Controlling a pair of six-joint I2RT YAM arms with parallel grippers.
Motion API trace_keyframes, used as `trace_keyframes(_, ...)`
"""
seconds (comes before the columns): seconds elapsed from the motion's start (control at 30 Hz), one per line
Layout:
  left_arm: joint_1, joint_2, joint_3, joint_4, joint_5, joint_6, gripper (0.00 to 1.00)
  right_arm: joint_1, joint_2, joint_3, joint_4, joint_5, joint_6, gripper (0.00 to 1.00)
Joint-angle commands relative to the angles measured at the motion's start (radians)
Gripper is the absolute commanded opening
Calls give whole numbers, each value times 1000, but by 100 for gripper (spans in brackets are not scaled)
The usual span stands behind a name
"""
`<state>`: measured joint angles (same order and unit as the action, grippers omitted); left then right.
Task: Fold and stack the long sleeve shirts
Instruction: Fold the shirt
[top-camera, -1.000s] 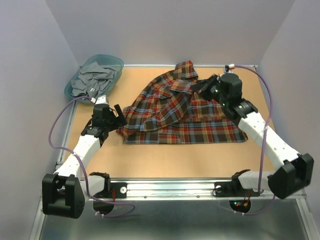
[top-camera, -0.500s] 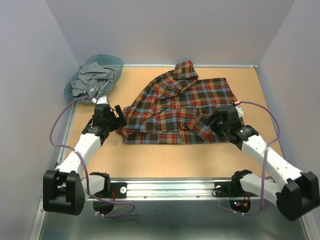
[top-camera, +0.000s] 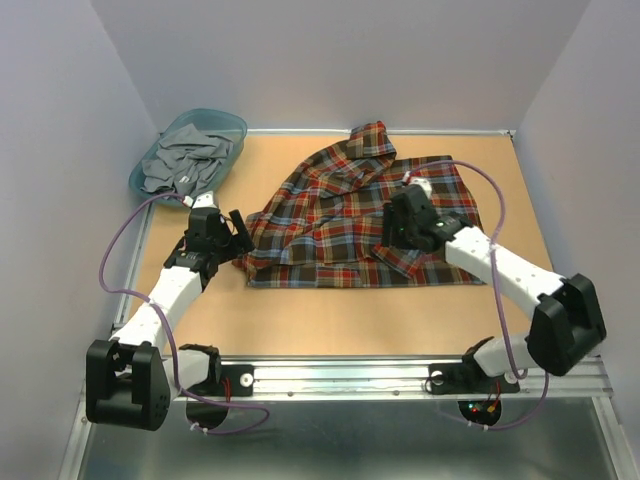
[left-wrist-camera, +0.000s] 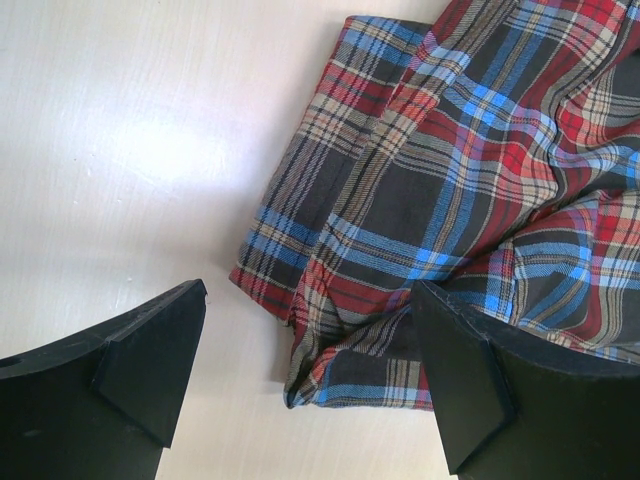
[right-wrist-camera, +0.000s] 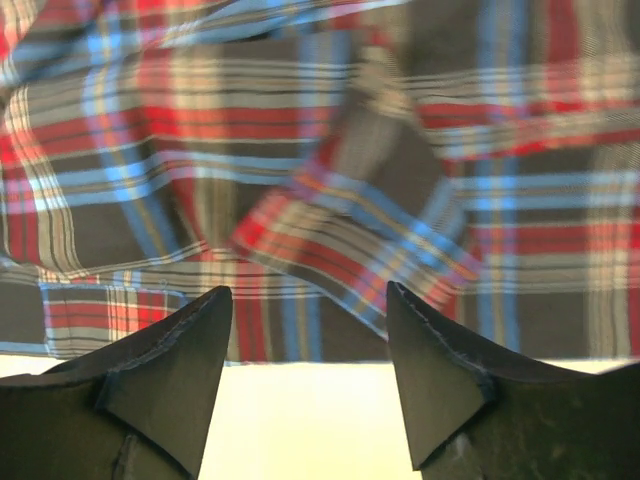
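Observation:
I should bring my right gripper down toward the left in the top view next, onto the folded sleeve's red corner (top-camera: 377, 251) (right-wrist-camera: 254, 236), because it lies uncovered on top of the shirt body.
A red, brown, navy and yellow plaid long sleeve shirt (top-camera: 330, 215) lies spread on the tan table, collar toward the left. Its right sleeve is folded across the body, and the cuff (right-wrist-camera: 350, 250) rests near the front hem. My right gripper (top-camera: 392, 232) hovers open over that sleeve, and nothing sits between its fingers (right-wrist-camera: 308, 288). My left gripper (top-camera: 238, 232) stands wide open at the shirt's front left corner (left-wrist-camera: 330, 350). Its jaws straddle the bunched corner (left-wrist-camera: 310, 290) without closing on it.
A teal plastic basket (top-camera: 232, 124) holding grey clothes (top-camera: 185, 160) sits at the back left corner. Walls enclose the table on three sides. Bare tabletop (top-camera: 330, 320) runs between the shirt's hem and the metal rail at the near edge.
My right gripper carried the sleeve from the back right to the front of the shirt and opened, leaving it on the body. It then moved left. The left arm stayed still.

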<state>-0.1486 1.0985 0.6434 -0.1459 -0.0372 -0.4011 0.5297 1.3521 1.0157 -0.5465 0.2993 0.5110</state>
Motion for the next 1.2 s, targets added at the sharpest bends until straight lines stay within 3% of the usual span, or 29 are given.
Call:
trace_keyframes(0.0, 1, -2, -4, 17, -21, 10, 95, 152, 109, 101, -16, 139, -5, 69)
trace_keyframes(0.2, 1, -5, -5, 16, -30, 8, 95, 222, 271, 175, -89, 308, 179, 72)
trace_keyframes(0.67, 1, -9, -7, 16, -24, 7, 95, 236, 481, 304, -96, 471, 253, 68)
trace_keyframes(0.97, 0, -19, -8, 19, -9, 7, 95, 236, 492, 279, -127, 546, 262, 38)
trace_keyframes(1.1, -2, -44, -16, 22, 22, 4, 95, 236, 481, 293, -161, 558, 258, 11)
trace_keyframes(1.17, -3, -57, -22, 23, 33, -4, 95, 236, 466, 311, -174, 558, 253, 4)
